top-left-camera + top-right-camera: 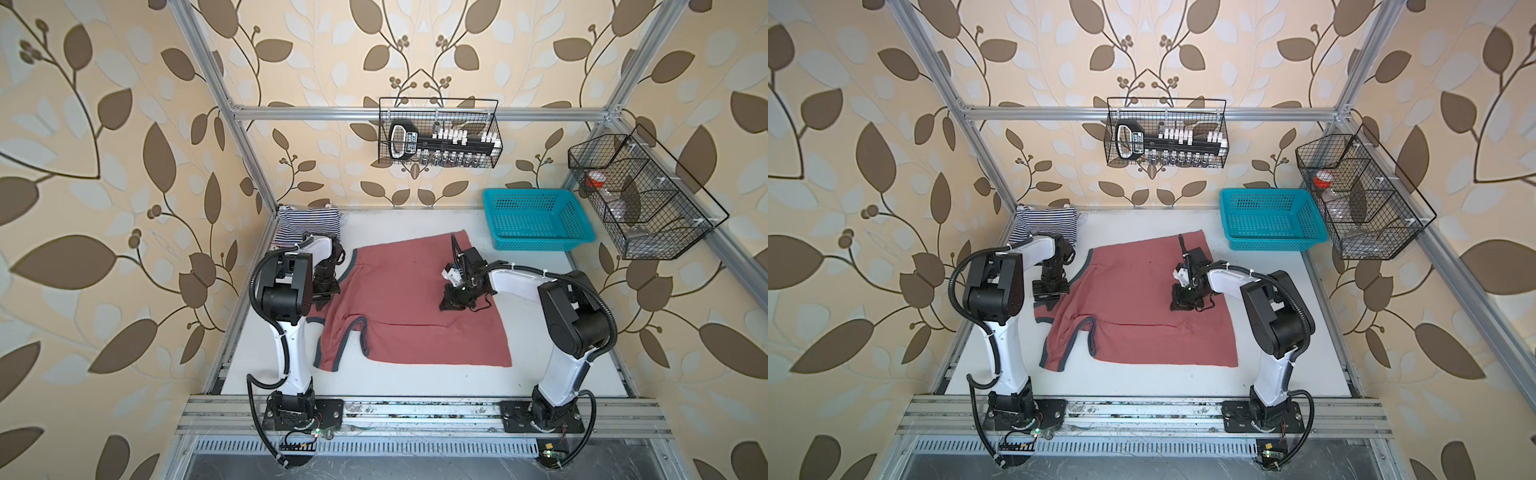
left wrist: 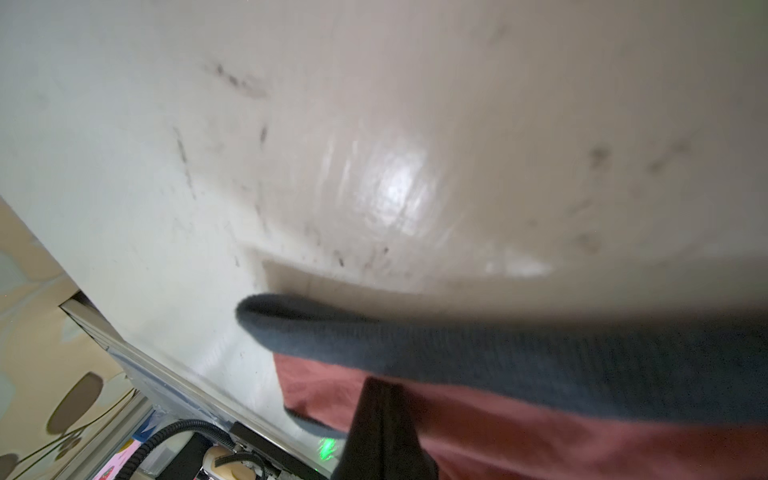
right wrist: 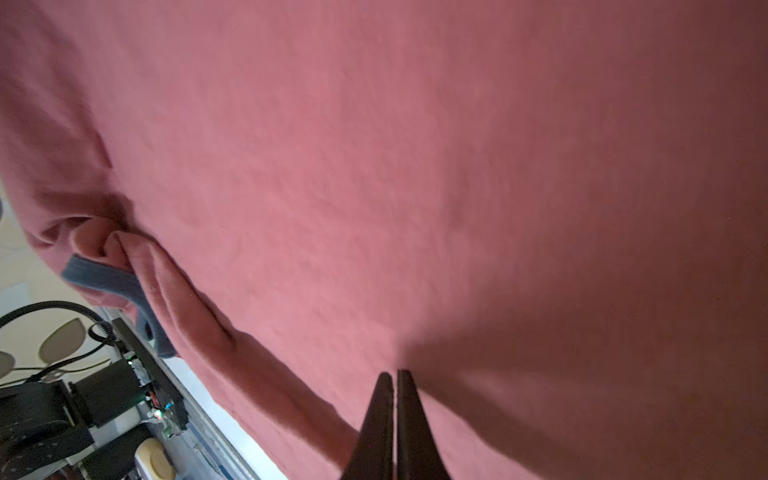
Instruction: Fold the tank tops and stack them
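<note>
The cloth near the armhole of the red tank top lies bunched, so my left gripper needs to slide outward onto the bare tabletop by the tank top and let go of the straps there.
A dusty red tank top (image 1: pixel 409 332) with dark trim lies spread on the white table (image 1: pixel 415 380) in both top views. Its straps point left. My left gripper (image 1: pixel 321 306) is at the left strap and shut on it; in the left wrist view the closed fingers (image 2: pixel 383 399) sit under the raised dark trim (image 2: pixel 540 365). My right gripper (image 1: pixel 448 306) rests on the shirt's right middle, shut and empty, with the red cloth (image 3: pixel 291 166) flat beneath its tips (image 3: pixel 395 372). A folded navy-and-white striped tank top (image 1: pixel 305 224) lies in the back left corner.
A turquoise plastic basket (image 1: pixel 536 243) stands at the back right of the table. A black wire basket (image 1: pixel 436 133) hangs on the back rail and another wire basket (image 1: pixel 640 199) on the right rail. Aluminium frame posts border the table.
</note>
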You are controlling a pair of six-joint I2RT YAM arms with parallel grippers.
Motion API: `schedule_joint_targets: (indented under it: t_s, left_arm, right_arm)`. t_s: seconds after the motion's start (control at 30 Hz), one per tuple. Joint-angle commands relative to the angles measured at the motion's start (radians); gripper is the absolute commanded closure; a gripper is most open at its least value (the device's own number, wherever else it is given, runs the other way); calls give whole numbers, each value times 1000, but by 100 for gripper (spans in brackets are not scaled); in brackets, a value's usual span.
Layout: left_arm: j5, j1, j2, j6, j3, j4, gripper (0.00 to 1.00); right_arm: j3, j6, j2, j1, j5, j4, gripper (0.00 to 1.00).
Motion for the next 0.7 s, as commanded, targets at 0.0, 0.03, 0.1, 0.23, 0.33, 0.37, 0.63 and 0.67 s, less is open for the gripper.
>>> schedule_joint_targets:
  t_s: [0.0,0.03,0.1,0.23,0.33,0.37,0.63,0.67]
  left_arm:
    - [22,31,33,-50,38,21,100]
    - [3,39,42,-71,48,23,100]
    - [-21,52,60,-100,73,28,100]
    - [-16,66,117,-113,177,22,100]
    - [-17,67,206,-82,316,-37,99]
    - [-18,67,238,-65,366,-58,99]
    - [-49,66,407,45,666,-153,96]
    - [-50,66,418,62,704,-161,96]
  right_arm:
    - [-26,-46,-74,-2,80,-59,92]
    - [-32,-54,-85,-2,94,-74,91]
    - [-43,-71,-104,1,118,-106,90]
    - [-69,-100,-130,6,185,-175,88]
    - [-95,-110,-144,10,222,-210,87]
    - [-101,-108,-147,10,230,-215,86]
    - [-119,-92,-106,39,286,-243,85]
    - [-120,-88,-101,43,292,-243,85]
